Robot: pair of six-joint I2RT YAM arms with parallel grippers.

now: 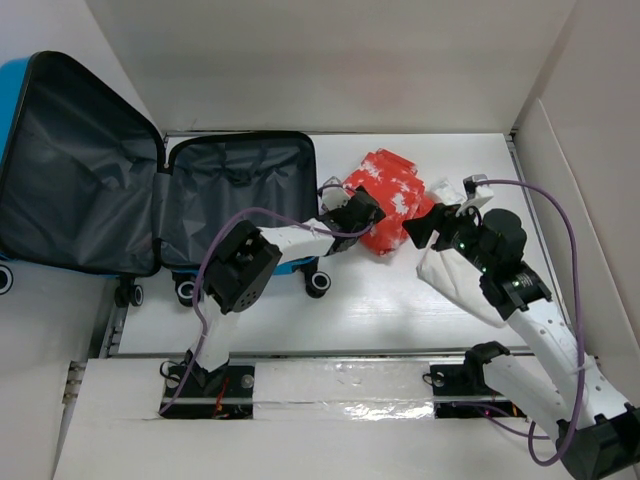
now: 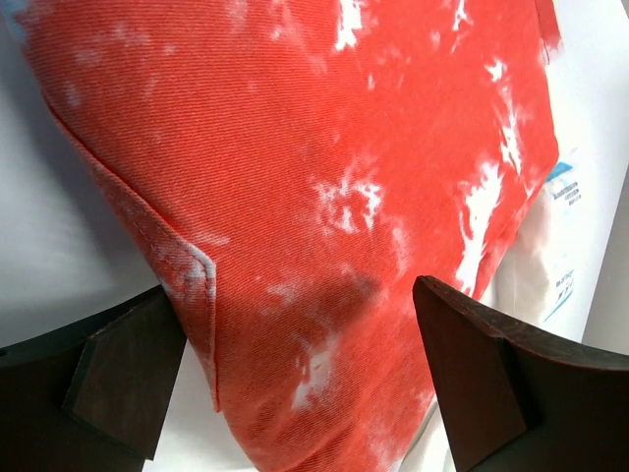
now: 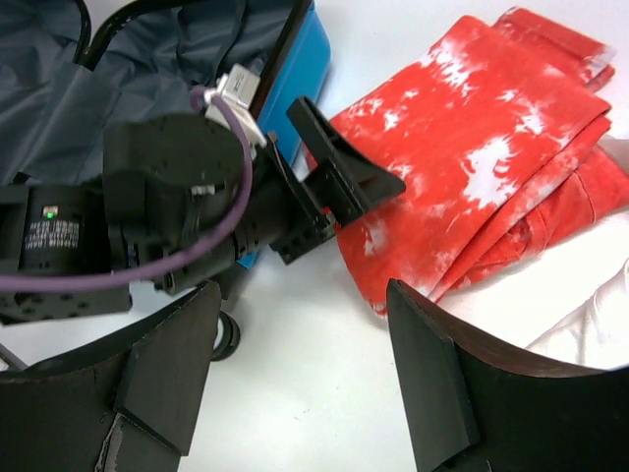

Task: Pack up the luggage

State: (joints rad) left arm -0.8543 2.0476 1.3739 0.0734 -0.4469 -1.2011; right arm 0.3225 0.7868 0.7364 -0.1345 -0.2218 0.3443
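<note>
My left gripper will go down onto the red garment's near edge [image 2: 214, 313] by the luggage next and close, since its open fingers are already on both sides of that edge.
The blue luggage [image 1: 60, 170] lies open at the left, its dark grey lining showing and its wheels toward me; it also shows in the right wrist view [image 3: 295, 69]. A folded red-and-white garment [image 1: 392, 200] lies on the table to its right. My left gripper [image 1: 362, 213] is open at the garment's near-left edge, and in the left wrist view the red cloth [image 2: 324, 197] fills the gap between the fingers. My right gripper [image 1: 428, 226] is open and empty over bare table, just right of the red garment [image 3: 482, 197].
A white garment [image 1: 455, 275] lies under my right arm, partly under the red one. White walls enclose the table at the back and right. A white board with two cut-outs [image 1: 330, 385] covers the arm bases at the near edge.
</note>
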